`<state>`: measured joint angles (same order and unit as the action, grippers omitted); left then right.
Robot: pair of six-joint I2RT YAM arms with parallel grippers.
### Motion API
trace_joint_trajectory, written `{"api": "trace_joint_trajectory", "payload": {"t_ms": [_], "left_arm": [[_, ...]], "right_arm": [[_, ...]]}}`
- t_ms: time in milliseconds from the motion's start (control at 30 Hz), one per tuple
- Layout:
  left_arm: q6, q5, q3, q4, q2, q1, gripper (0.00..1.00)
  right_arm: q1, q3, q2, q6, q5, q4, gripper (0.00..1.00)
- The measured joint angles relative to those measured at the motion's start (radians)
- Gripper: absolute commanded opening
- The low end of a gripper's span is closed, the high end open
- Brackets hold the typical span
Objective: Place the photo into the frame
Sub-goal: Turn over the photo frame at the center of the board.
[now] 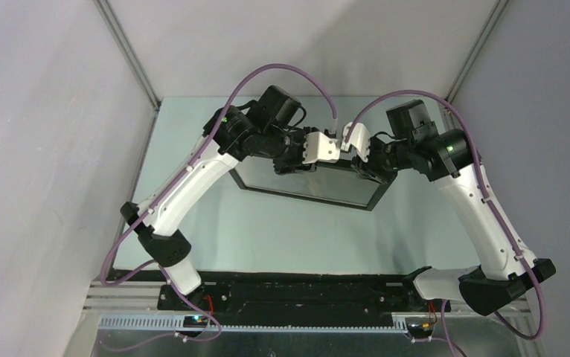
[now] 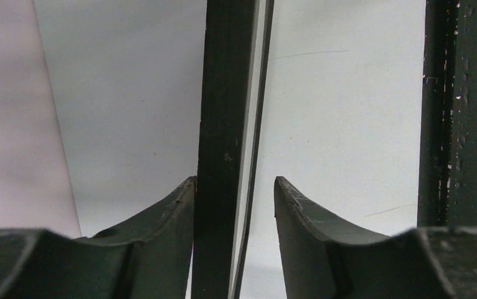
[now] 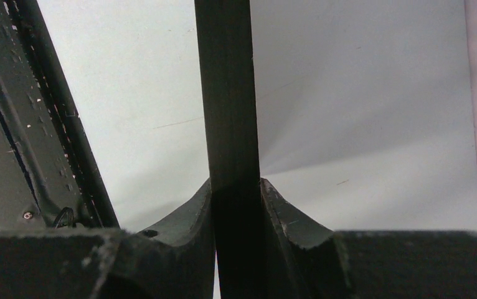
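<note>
The frame (image 1: 308, 195) is held tilted above the tabletop, so my right gripper next needs to go down toward the right in the top view, turn it flat onto the tabletop and release it.
The frame (image 1: 308, 195) is a thin black rectangle with a clear pane, far of the table's middle, its far edge under both grippers. My left gripper (image 1: 295, 165) is open around that edge. In the left wrist view the black frame bar (image 2: 223, 93) touches the left finger (image 2: 167, 218), and a gap separates the pane's edge from the right finger (image 2: 304, 218). My right gripper (image 1: 369, 172) is shut on the frame. In the right wrist view both fingers press the black bar (image 3: 226, 93) between them. The photo is not in view.
The pale table top (image 1: 267, 238) lies between grey side walls. The two wrists nearly meet above the frame's far edge. The dark speckled strip along the table's near edge shows at the right edge of the left wrist view (image 2: 463, 112) and at the left of the right wrist view (image 3: 30, 124).
</note>
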<state>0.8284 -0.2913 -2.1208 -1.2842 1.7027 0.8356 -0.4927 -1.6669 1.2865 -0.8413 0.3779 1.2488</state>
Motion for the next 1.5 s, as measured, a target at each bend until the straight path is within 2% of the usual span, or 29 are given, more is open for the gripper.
{"api": "trace_joint_trajectory", "payload": {"t_ms": [167,233,433,633,800,1100,1333,1500], "left_arm": [[-0.014,0.005,0.000,0.000,-0.006,-0.002,0.93],[-0.033,0.009,-0.003,0.007,-0.011,-0.010,0.99],[-0.121,0.037,-0.050,0.082,-0.022,-0.094,1.00],[-0.212,0.067,-0.077,0.103,-0.070,-0.184,1.00],[-0.293,0.079,-0.079,0.114,-0.128,-0.249,1.00],[-0.395,0.080,-0.045,0.124,-0.193,-0.302,1.00],[-0.443,0.084,0.026,0.140,-0.193,-0.327,1.00],[-0.465,0.085,0.056,0.156,-0.193,-0.333,0.99]], "right_arm": [[-0.001,-0.008,0.005,0.004,0.000,0.001,0.00],[-0.001,-0.014,0.010,0.007,-0.001,0.003,0.00],[-0.002,-0.036,0.025,0.008,0.001,0.024,0.00],[0.027,-0.134,0.098,0.080,0.031,0.061,0.00],[0.072,-0.252,0.184,0.181,0.079,0.087,0.00],[0.193,-0.341,0.277,0.382,0.129,0.056,0.00],[0.332,-0.318,0.328,0.562,0.208,-0.029,0.00],[0.441,-0.165,0.316,0.681,0.270,-0.182,0.00]]}}
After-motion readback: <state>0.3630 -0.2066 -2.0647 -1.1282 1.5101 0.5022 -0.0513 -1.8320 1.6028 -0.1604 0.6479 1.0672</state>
